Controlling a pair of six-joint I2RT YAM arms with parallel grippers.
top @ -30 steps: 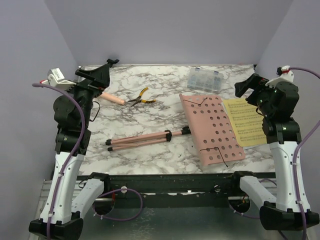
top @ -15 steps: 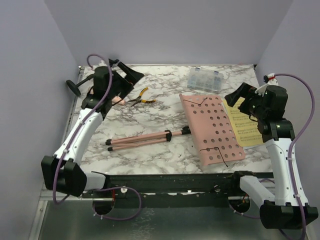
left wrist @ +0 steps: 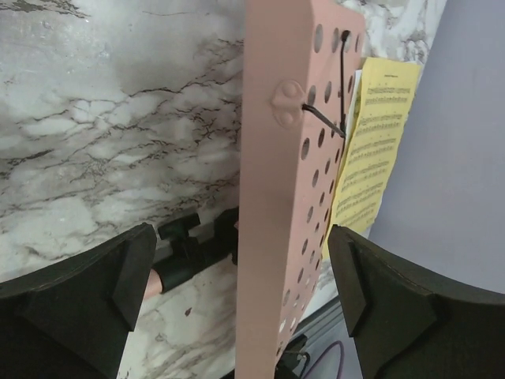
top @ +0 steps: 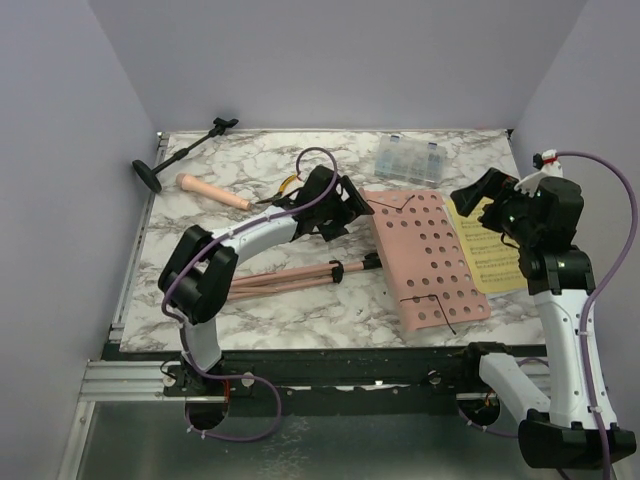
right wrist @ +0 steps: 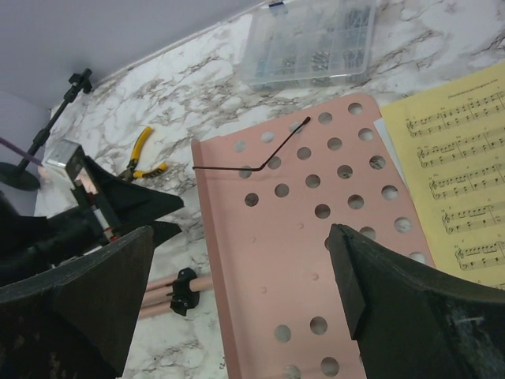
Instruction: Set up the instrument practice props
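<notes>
Next, my left gripper advances to the right in the top view and closes, since the desk's pink edge lies that way, lined up with the gap between my open fingers but still ahead of them.
The pink perforated music stand lies flat on the marble table, its folded legs pointing left. Yellow and white music sheets lie partly under its right side. My left gripper is open and empty at the desk's left edge; in the left wrist view that pink edge runs between the spread fingers. My right gripper is open and empty above the sheets, and in its own view it looks down on the desk. The black mic stand and the pink-beige microphone lie at the back left.
Yellow-handled pliers lie just behind my left gripper. A clear compartment box stands at the back, right of centre. A black clamp joins the legs to the desk. Purple walls close in the left, back and right.
My left arm has swung from the back left corner to the stand's left edge, uncovering the mic stand and microphone. My right gripper has shifted slightly left. The props have not moved.
</notes>
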